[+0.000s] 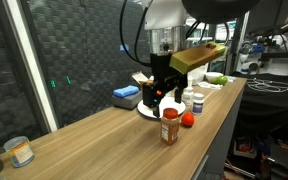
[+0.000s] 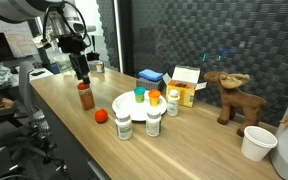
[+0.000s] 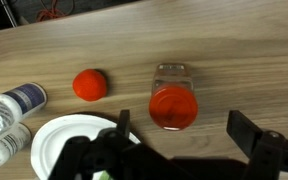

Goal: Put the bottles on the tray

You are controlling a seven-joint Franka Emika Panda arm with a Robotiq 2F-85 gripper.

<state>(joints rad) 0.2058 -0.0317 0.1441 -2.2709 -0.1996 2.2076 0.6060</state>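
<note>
My open gripper moves down onto the red cap next and closes its fingers around it, since the brown spice bottle stands upright just below.
The brown spice bottle with a red cap stands upright on the wooden table, seen in both exterior views. My gripper hangs open just above it, holding nothing, its fingers either side of the cap. The round white tray lies beside the bottle. A short green tub stands on the tray and a short orange one beside it. Small white bottles stand off the tray.
A red ball lies between the spice bottle and the tray. Behind the tray are a blue sponge, a yellow-and-white carton and a toy moose. A white cup stands near the table edge.
</note>
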